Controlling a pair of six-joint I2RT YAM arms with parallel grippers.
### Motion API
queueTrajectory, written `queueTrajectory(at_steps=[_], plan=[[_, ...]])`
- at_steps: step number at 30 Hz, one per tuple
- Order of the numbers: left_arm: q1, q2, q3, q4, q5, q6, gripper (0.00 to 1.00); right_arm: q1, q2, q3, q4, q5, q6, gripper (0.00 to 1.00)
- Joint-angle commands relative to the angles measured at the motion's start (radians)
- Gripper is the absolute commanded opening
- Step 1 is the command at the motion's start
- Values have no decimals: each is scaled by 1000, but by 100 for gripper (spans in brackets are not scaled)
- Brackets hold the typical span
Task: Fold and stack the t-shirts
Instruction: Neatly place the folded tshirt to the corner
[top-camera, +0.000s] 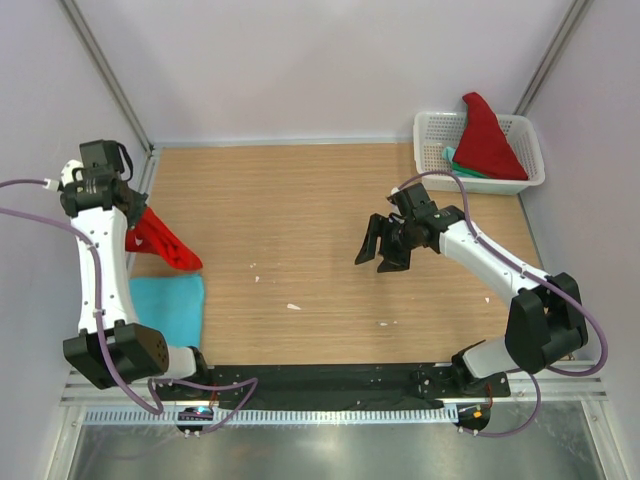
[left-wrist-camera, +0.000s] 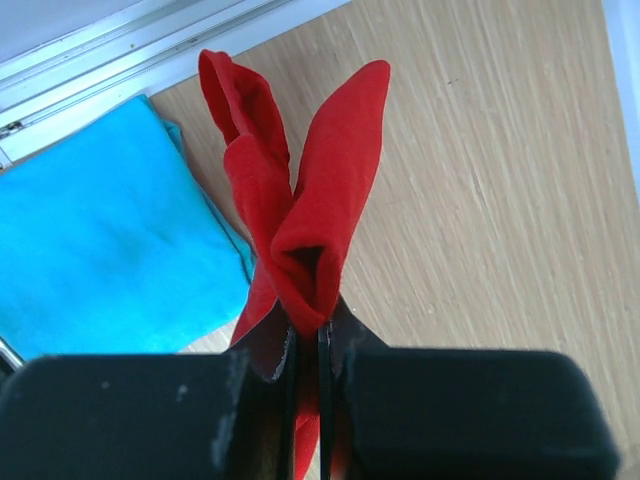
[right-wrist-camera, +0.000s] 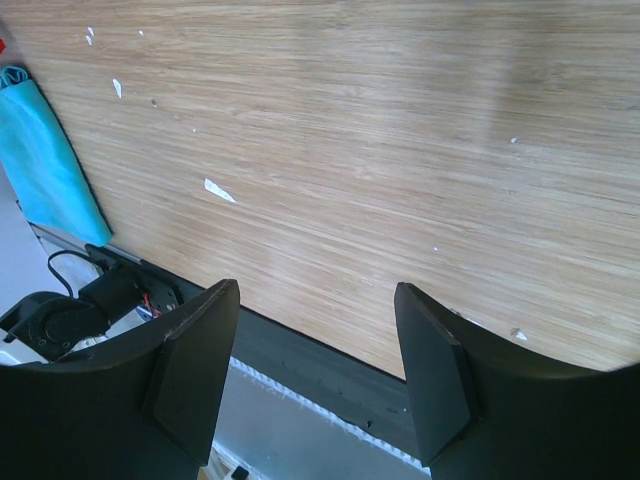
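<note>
The red t-shirt will go down onto the folded light blue t-shirt (top-camera: 168, 305) (left-wrist-camera: 120, 235) below next, as my left gripper moves back toward its base, lowers it and lets it go.
A bright red t-shirt (top-camera: 165, 243) hangs bunched from my left gripper (top-camera: 138, 226) at the table's left edge. In the left wrist view the jaws are shut on its folded red cloth (left-wrist-camera: 305, 230), which sticks up between the fingers (left-wrist-camera: 270, 345). A folded light blue t-shirt (top-camera: 168, 305) lies flat on the table just below it, also showing as the blue cloth (left-wrist-camera: 100, 240) left of the red one. My right gripper (top-camera: 382, 252) hovers open over the bare wood at mid-table, nothing between its fingers (right-wrist-camera: 200, 350). Another red t-shirt (top-camera: 487, 140) lies over a teal-green one (top-camera: 462, 166) in the basket.
A white lattice basket (top-camera: 532, 150) stands at the back right corner. White walls with metal rails close in the left, back and right sides. Small white scraps (top-camera: 293, 306) dot the wood. A black strip (top-camera: 320, 385) runs along the near edge between the arm bases.
</note>
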Motion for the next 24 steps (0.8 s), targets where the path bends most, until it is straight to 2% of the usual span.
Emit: queueTrajectory(at_steps=[1, 8, 18, 24], plan=[[4, -8, 62, 7, 11, -5, 0, 4, -1, 32, -7, -11, -24, 70], [6, -32, 70, -25, -12, -25, 0, 4, 2, 35, -13, -9, -34, 70], [6, -92, -28, -43, -3, -39, 0, 4, 13, 27, -8, -21, -36, 70], [6, -136, -115, -50, -64, -10, 0, 4, 7, 23, -8, -23, -34, 70]])
